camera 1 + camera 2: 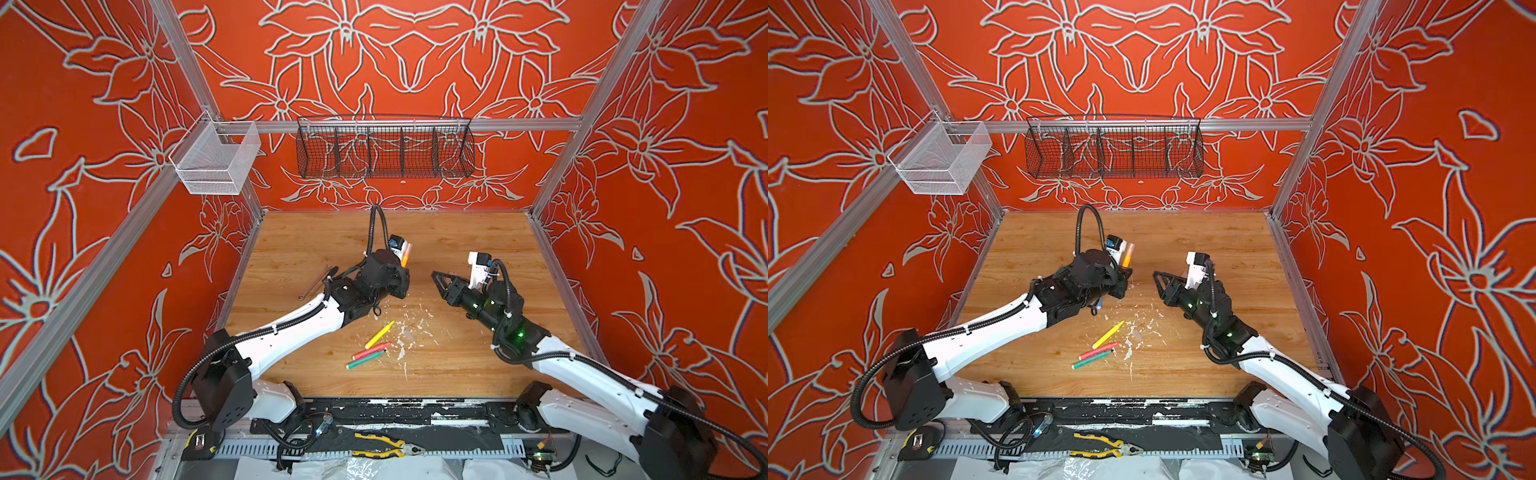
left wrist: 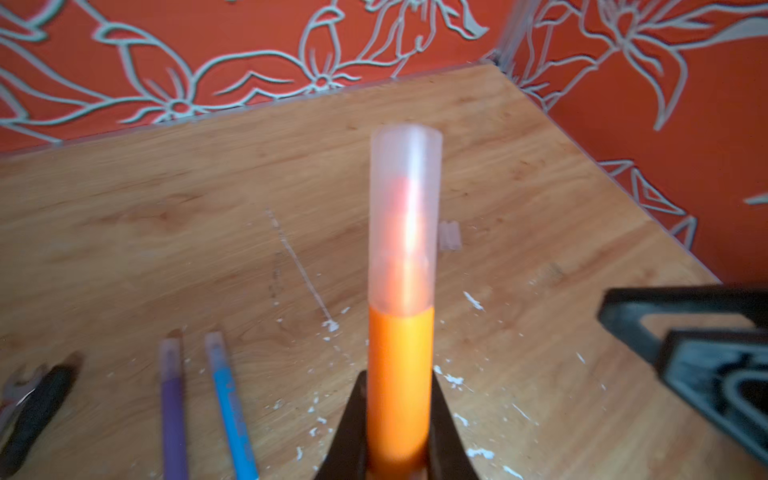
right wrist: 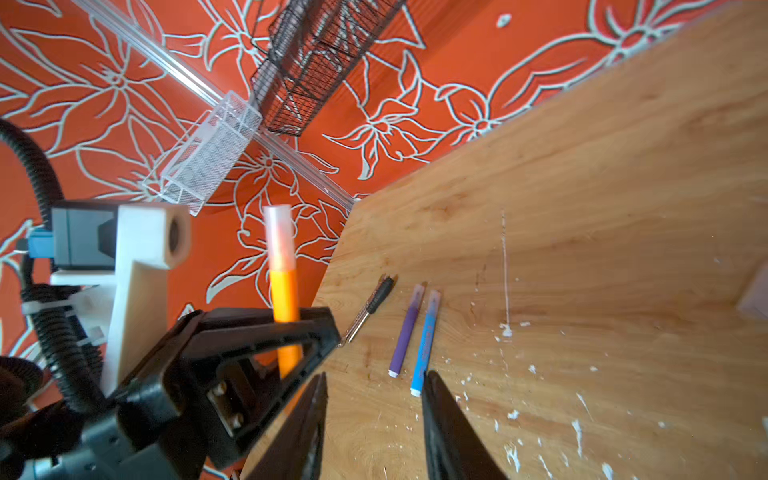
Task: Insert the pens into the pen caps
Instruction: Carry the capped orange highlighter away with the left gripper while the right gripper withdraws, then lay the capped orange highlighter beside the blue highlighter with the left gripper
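The orange pen (image 2: pixel 401 365) in my left gripper is capped. Next I will tilt it, lower it flat onto the bare tabletop (image 2: pixel 289 404) beside the blue pen below and let it go.
My left gripper (image 2: pixel 398 376) is shut on the orange pen (image 2: pixel 401 365), holding it upright above the table. A translucent pen cap (image 2: pixel 405 216) sits over its tip. Both top views show this pen (image 1: pixel 405 257) (image 1: pixel 1127 257) standing up from the left gripper (image 1: pixel 402 270). My right gripper (image 3: pixel 376 376) is open and empty, just right of the pen (image 3: pixel 284 299); its tips (image 1: pixel 435 275) point at it. Yellow (image 1: pixel 379 334), pink-red (image 1: pixel 371 351) and green (image 1: pixel 365 360) pens lie uncapped on the table. Purple (image 3: pixel 407 332) and blue (image 3: pixel 426 340) pens lie capped. A loose cap (image 2: pixel 451 235) lies further off.
A wrench (image 1: pixel 314 282) lies left of the left arm. White flecks (image 1: pixel 401 332) dot the wooden table (image 1: pixel 457 241). A black wire basket (image 1: pixel 384 151) and a white mesh basket (image 1: pixel 216 160) hang on the walls. Yellow-handled pliers (image 1: pixel 386 446) lie at the front rail.
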Controlling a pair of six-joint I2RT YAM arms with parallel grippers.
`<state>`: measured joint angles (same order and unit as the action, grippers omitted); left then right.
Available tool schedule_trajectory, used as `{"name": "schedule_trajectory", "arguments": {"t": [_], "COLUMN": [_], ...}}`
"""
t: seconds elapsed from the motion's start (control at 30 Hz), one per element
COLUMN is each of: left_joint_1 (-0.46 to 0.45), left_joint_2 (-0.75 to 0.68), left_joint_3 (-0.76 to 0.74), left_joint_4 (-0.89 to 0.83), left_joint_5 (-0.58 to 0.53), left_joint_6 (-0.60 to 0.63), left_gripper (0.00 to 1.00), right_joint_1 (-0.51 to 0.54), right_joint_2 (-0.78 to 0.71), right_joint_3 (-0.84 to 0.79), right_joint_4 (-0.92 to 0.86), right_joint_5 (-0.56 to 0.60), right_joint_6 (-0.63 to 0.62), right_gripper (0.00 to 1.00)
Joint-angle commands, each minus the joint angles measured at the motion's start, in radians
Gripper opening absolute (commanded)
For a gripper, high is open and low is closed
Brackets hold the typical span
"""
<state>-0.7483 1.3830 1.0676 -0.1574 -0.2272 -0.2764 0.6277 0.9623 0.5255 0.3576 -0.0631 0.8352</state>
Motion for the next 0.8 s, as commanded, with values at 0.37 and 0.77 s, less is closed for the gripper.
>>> {"name": "schedule_trajectory", "arguments": {"t": [0.37,0.77], "left_joint_1": [0.089,0.115], "left_joint_2": [0.280,0.515], "left_joint_3": [0.040,0.216], "left_joint_4": [-0.201,-0.418], "left_joint_5": [-0.054,-0.006], "left_joint_6": [-0.262,-0.343], "left_gripper": [0.00,0.00], "right_joint_1": [-0.019,-0.020], "right_joint_2": [-0.039,0.114], "right_joint_3": [0.018,0.082], "right_joint_4": [-0.360,-0.391], "right_joint_5": [0.252,0.250], "right_joint_6": [-0.106,-0.113], "right_gripper": [0.66,0.64]}}
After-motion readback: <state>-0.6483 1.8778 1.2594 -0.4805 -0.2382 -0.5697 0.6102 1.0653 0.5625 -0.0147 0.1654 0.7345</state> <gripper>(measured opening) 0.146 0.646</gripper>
